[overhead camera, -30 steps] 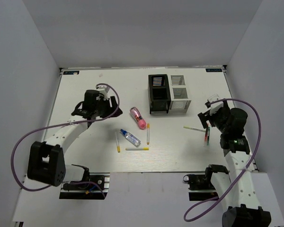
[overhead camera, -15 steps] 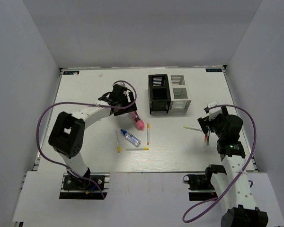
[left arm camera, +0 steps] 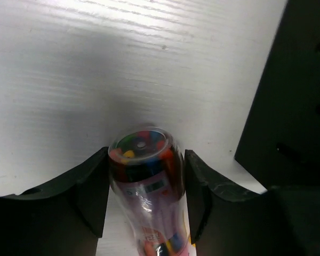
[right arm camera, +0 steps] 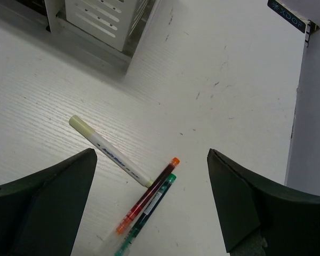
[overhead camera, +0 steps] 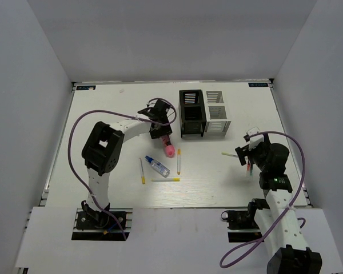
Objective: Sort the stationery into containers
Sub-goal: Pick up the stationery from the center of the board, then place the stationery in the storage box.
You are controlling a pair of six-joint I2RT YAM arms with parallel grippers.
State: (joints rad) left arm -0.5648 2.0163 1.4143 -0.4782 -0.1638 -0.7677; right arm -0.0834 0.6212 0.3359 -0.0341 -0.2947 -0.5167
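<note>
The black organizer's far section is open at the top, so the left gripper next needs to lift outward, tilt the tube upright over the black organizer's far section, then lower it and let it go there.
The pink-red tube lies on the table left of the black organizer. My left gripper has its fingers against both sides of the tube's far end, which fills the gap in the left wrist view. The white organizer stands against the black one. My right gripper is open and empty above a white pen, a red pen and a green pen. The blue-capped bottle and three white pens lie mid-table.
The black organizer's wall is close on the right of my left gripper. The white organizer's corner is at the top of the right wrist view. The table's right edge is near the right arm.
My left gripper has swung right from the table's left side to the pink-red tube and come in round its end. My right gripper has shifted a little left and down over the pens.
</note>
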